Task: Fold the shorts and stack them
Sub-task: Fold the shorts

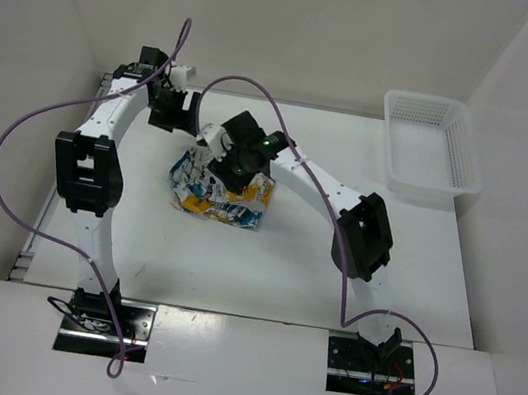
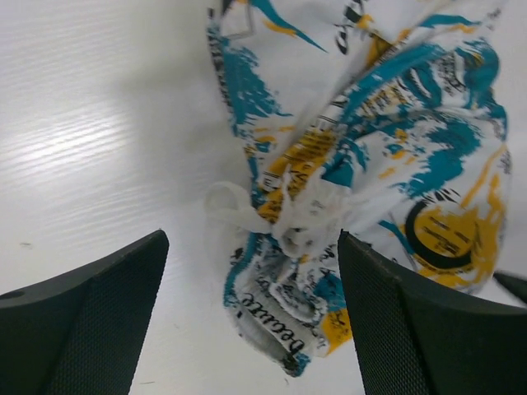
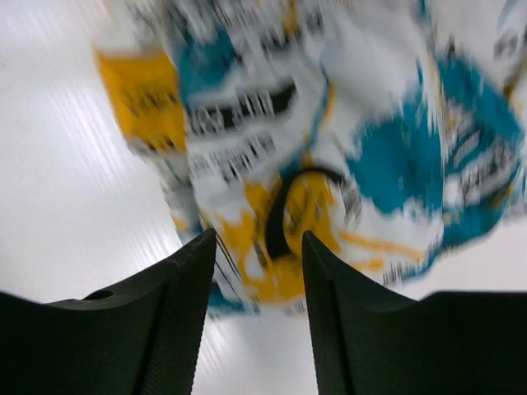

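My left gripper should move to its right in the top view next and lower its open fingers around the bunched white fold of the shorts, because that fold is below the gripper that way.
The shorts (image 1: 221, 195) lie crumpled in a heap at the middle of the table, white with teal, yellow-orange and black print. My left gripper (image 1: 185, 132) hangs over the heap's far left edge. In the left wrist view it (image 2: 251, 239) is wide open, with the waistband and white drawstring of the shorts (image 2: 370, 156) lying below and between the fingers (image 2: 99, 313), not pinched. My right gripper (image 1: 237, 167) hangs over the heap's far side. In the blurred right wrist view it (image 3: 258, 234) is open and empty just above the shorts (image 3: 329, 156).
A white plastic mesh basket (image 1: 465, 162) stands at the table's far right corner. White walls close in the table at the left, back and right. Purple cables loop over both arms.
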